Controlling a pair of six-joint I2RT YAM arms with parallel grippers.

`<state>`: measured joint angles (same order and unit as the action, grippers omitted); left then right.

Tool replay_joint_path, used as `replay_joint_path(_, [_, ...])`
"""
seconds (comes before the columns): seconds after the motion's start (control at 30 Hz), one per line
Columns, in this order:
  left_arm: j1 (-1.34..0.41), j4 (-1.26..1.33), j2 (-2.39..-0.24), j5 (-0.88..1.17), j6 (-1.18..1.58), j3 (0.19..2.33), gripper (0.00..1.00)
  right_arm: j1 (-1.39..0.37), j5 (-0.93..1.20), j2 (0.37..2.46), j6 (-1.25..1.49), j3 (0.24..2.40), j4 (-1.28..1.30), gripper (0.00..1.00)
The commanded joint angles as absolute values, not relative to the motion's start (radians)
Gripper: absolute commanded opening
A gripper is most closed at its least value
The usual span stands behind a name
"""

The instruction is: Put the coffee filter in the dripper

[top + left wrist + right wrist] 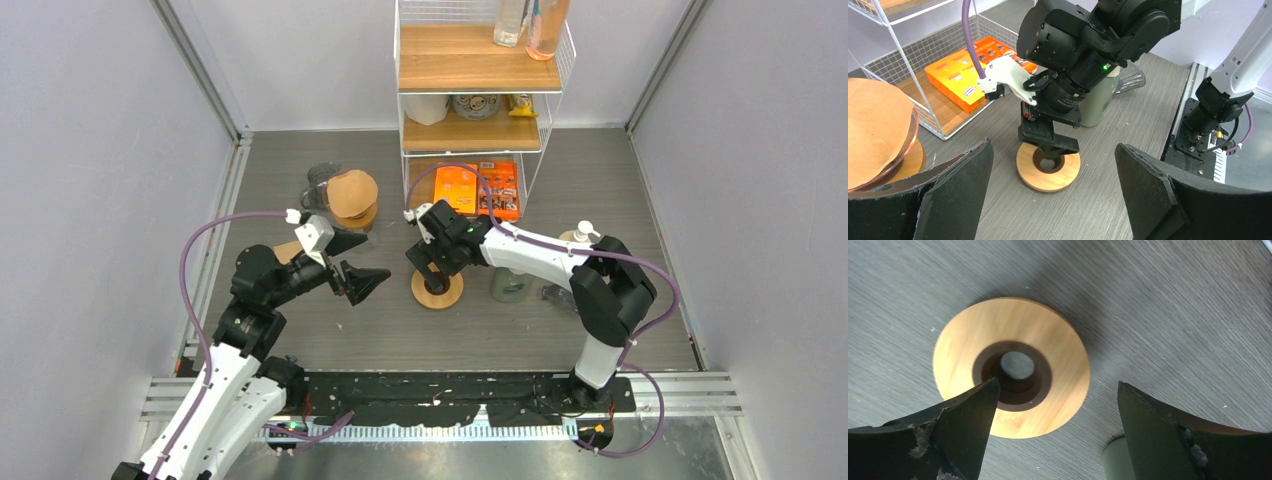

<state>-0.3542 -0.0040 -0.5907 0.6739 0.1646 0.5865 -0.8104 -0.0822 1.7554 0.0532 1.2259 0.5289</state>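
My right gripper will next lower a finger into the dark hole below it and close across the ring's rim, because the flat wooden ring is below my gripper.
The brown paper coffee filter sits in the mouth of the glass dripper, which stands on a wooden collar at the back left. My left gripper hovers open and empty in front of and to the right of it, and the left wrist view has the filter at its left edge. My right gripper points down, open, over a flat wooden ring with a dark hole. One finger overlaps the ring's rim and the other is off to its side; nothing is held.
A wire shelf rack stands at the back with an orange box on its lowest level. A pale green bottle and a pump bottle stand right of the ring. A glass jug is left of the dripper. A tan sheet peeks from under my left arm.
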Motion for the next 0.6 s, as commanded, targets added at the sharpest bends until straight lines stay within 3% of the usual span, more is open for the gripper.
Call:
replay_joint_path(0.0, [-0.357, 0.008, -0.579, 0.662, 0.14, 0.587, 0.99, -0.788, -0.07, 1.761, 0.077, 1.217, 0.526, 0.93])
replay_joint_path(0.57, [-0.357, 0.008, -0.592, 0.644, 0.143, 0.592, 1.0, -0.767, -0.018, 1.821, 0.098, 1.183, 0.457, 0.77])
